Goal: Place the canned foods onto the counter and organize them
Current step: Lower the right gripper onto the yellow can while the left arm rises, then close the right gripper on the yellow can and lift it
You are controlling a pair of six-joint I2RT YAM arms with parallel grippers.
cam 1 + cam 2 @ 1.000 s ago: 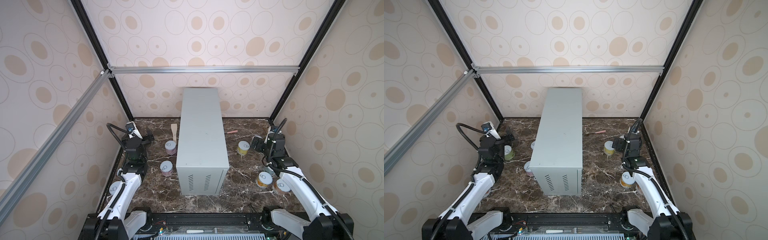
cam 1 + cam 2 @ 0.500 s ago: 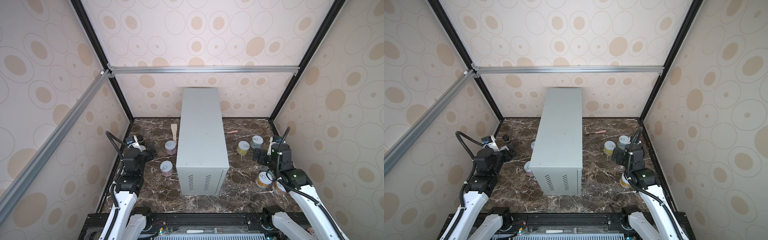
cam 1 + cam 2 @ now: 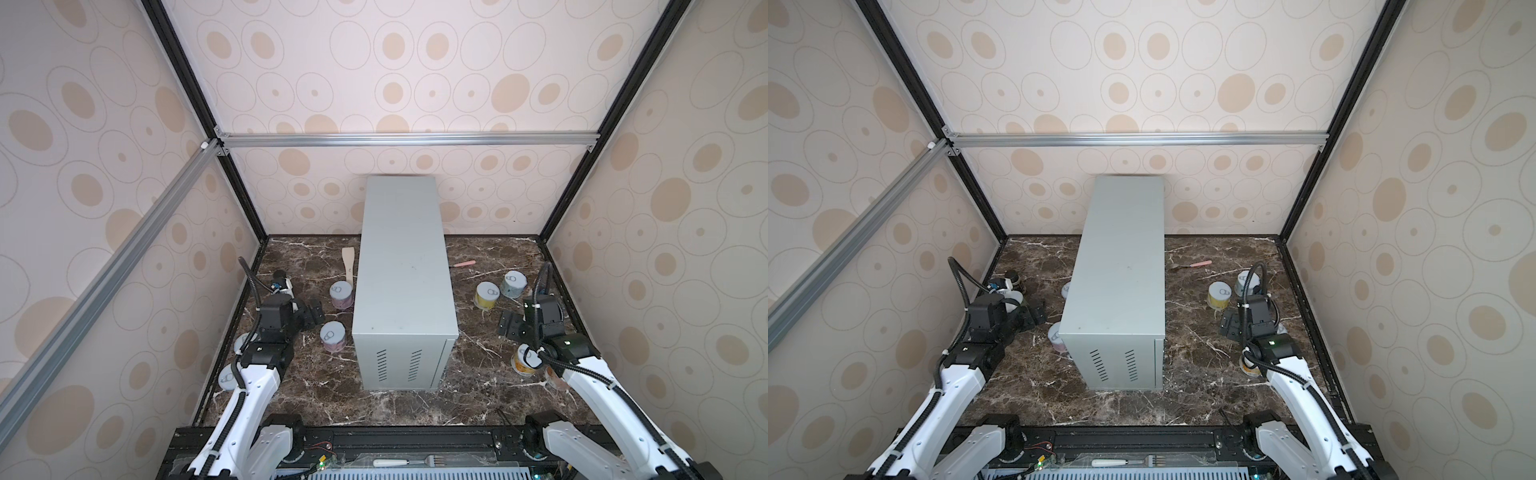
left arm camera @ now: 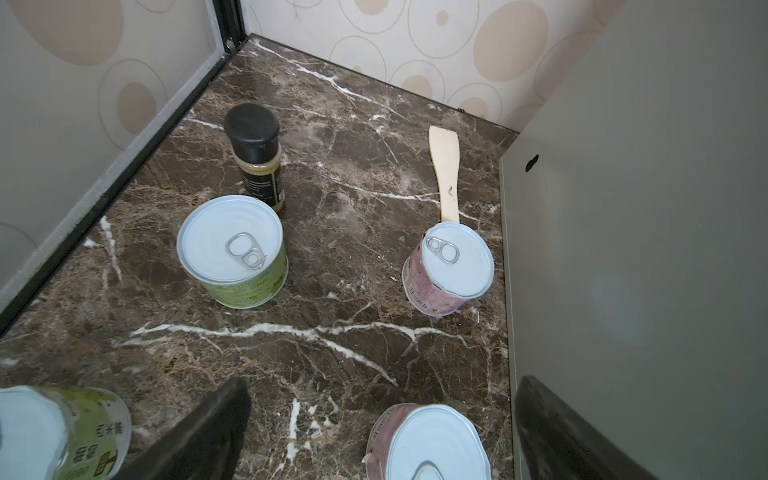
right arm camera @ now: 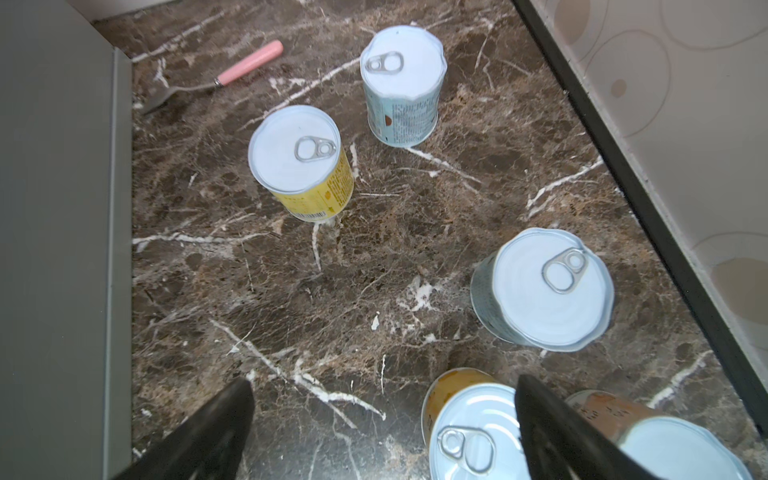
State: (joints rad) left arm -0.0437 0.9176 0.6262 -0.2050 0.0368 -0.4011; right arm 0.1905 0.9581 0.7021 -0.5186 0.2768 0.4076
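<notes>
The yellow can stands outward of my right gripper and below it, so my right gripper will reach outward and lower its open fingers around the upper sides of the can.
The counter, a tall grey box, stands mid-floor. Every can in view stands on the dark marble. Left of the counter are two pink cans and a green can. On its right stand a yellow can, a light blue can and an orange can. My left gripper hangs open above the near pink can. My right gripper is open, with the orange can beside one finger. Neither holds anything.
A dark-capped bottle stands by the left wall and a wooden spatula lies beside the counter. A pink-handled fork lies at the back right. Another green can, a blue-grey can and a second orange can stand near the side walls.
Both arms have moved lower, and the far cans on each side now show. Both grippers have stayed open and no can has moved.
</notes>
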